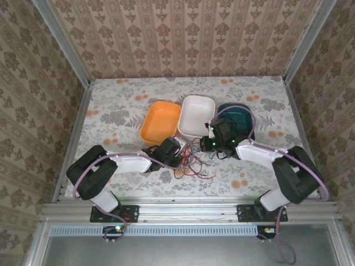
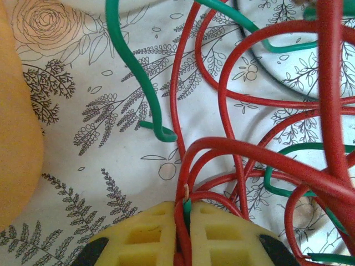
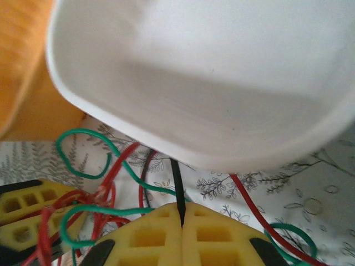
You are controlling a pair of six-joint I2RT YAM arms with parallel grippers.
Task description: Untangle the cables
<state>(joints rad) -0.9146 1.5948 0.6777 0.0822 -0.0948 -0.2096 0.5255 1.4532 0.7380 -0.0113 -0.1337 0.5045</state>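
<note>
The right gripper lifts up and outward over the dark teal tray next and releases the black cable, since the tray lies outward of it, away from the tangle.
A tangle of thin red, green and black cables lies on the floral table between the two arms, in front of the trays. My left gripper is shut on red cables and a green one, which are pinched between its yellow fingers. Loose green cable curls to its upper left. My right gripper is shut on a black cable that runs up under the white tray's rim. In the top view the left gripper and the right gripper sit on either side of the tangle.
Three trays stand in a row behind the cables: orange, white and dark teal. The white tray looms close above my right gripper, with the orange tray at its left. The left gripper's yellow fingers show at lower left.
</note>
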